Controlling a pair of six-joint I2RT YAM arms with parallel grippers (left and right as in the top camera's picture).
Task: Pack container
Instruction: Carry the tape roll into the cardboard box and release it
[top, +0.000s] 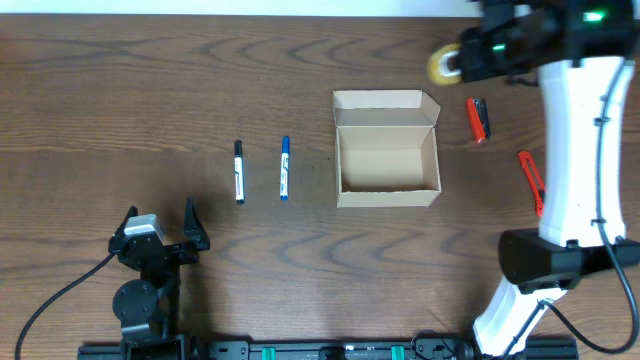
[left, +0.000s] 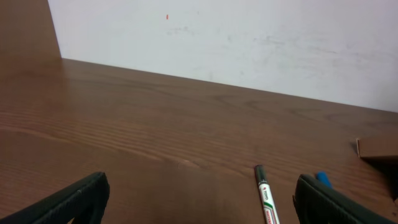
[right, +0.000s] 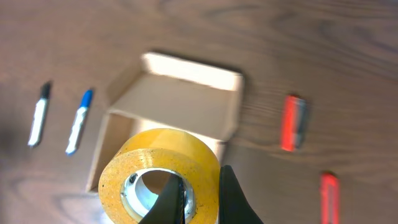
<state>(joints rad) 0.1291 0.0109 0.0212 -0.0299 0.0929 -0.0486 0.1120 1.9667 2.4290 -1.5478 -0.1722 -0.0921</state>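
Note:
The tape hangs high above the container, so next the tape needs to go a long way down and slightly back toward my base with my right gripper, until it is inside.
The container, a tan cardboard box with its flap lid open, sits mid-table with nothing visible inside; it also shows in the right wrist view. My right gripper is shut on a roll of yellow tape, one finger through the core, held in the air to the upper right of the box. My left gripper is open and empty at the near left. A black marker and a blue marker lie left of the box.
A red and black tool and an orange-red utility knife lie right of the box. The black marker lies just ahead of my left gripper in the left wrist view. A white wall stands beyond the table's far edge.

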